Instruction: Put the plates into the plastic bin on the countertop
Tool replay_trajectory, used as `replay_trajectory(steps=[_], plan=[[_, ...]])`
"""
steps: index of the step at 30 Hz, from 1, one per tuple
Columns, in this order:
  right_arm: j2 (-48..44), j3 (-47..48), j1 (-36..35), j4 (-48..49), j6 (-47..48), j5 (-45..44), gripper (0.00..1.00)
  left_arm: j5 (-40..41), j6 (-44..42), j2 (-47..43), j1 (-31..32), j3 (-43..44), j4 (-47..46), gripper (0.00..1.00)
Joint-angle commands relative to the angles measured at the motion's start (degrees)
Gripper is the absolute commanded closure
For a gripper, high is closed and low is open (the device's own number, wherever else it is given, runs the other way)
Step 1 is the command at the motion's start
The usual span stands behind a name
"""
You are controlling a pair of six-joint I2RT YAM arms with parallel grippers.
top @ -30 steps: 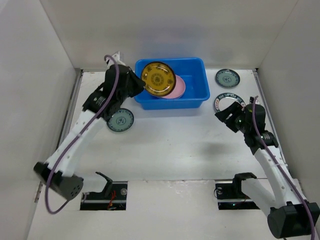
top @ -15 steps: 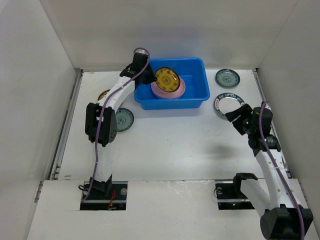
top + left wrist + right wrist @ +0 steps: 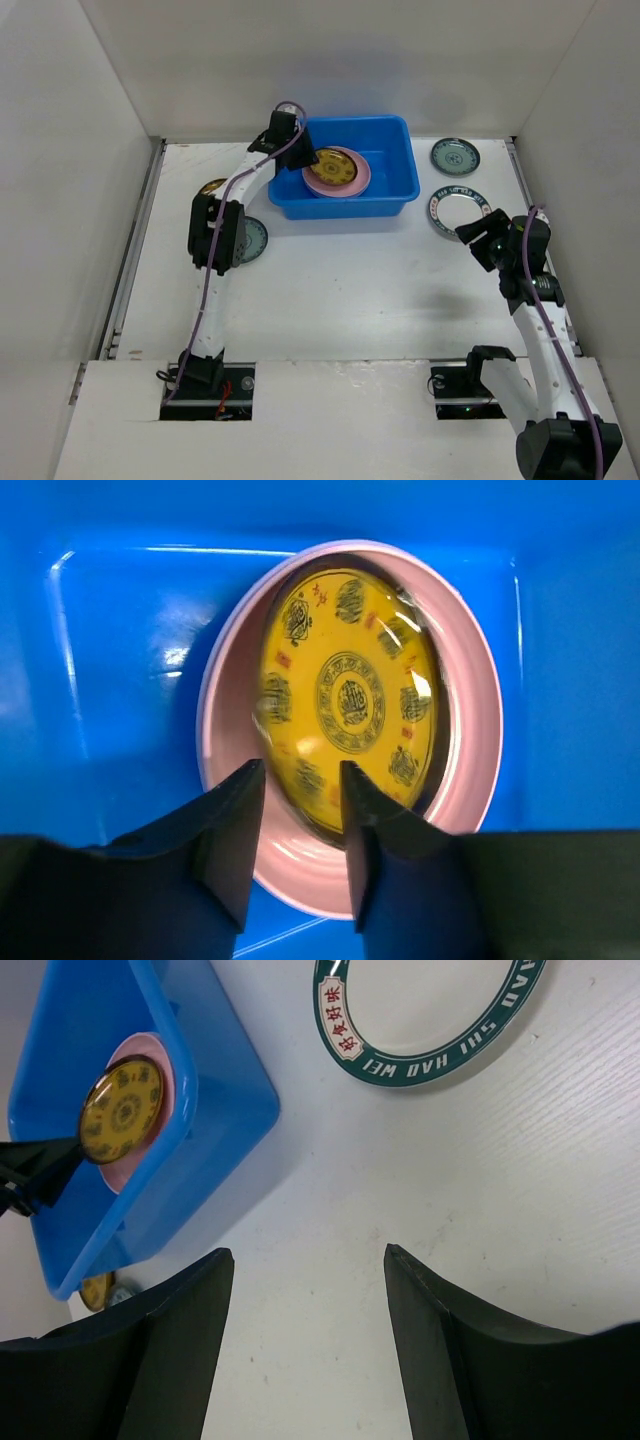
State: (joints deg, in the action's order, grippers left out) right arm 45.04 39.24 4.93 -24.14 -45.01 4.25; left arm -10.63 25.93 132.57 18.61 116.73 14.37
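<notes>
Next, my right gripper should move down and slide outward over the bare table onto the white plate's near rim [image 3: 450,233] [image 3: 400,1073], since that rim lies below and outward of it.
The blue plastic bin [image 3: 390,185] stands at the back of the countertop [image 3: 340,290]. In it a pink plate [image 3: 357,180] holds a yellow patterned plate [image 3: 330,165]. In the left wrist view the yellow plate [image 3: 350,695] faces the camera on the pink plate [image 3: 470,750], its lower edge blurred. My left gripper [image 3: 298,155] [image 3: 300,770] is open just above that edge and grips nothing. My right gripper [image 3: 478,232] [image 3: 307,1252] is open and empty over bare table, next to a white plate with a green rim [image 3: 452,212] [image 3: 430,1010].
A grey-green plate [image 3: 455,155] lies at the back right. Another grey-green plate [image 3: 250,243] and a second yellow plate [image 3: 211,187] lie left of the bin, partly hidden by my left arm. White walls close in the table.
The yellow plate went from held up and tilted over the bin down onto the pink plate, and my left gripper let it go. My right arm drew slightly right.
</notes>
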Motion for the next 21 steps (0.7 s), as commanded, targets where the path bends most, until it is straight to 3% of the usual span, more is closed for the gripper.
replay_trajectory(steps=[1,3,9,14,21], plan=[[0.1,0.4,0.5,0.1,-0.2,-1.0,0.32,-1.2,-2.9,-2.0,0.5,3.7,-2.9,0.60],[0.3,0.2,0.5,0.1,-0.3,-1.1,0.32,-0.8,-3.1,-3.8,0.5,3.7,-3.3,0.41],[2.5,-2.2,2.0,1.5,-2.0,-0.9,0.32,3.7,-4.7,-14.3,0.6,3.1,-3.2,0.00],[3.0,-3.1,1.7,4.4,-4.2,-0.6,0.32,11.0,-2.3,-28.9,-1.0,-6.8,-1.7,0.00],[6.5,-1.0,-0.7,7.3,-5.0,-1.1,0.32,17.4,1.1,-49.8,-3.3,-37.2,-2.9,0.00]])
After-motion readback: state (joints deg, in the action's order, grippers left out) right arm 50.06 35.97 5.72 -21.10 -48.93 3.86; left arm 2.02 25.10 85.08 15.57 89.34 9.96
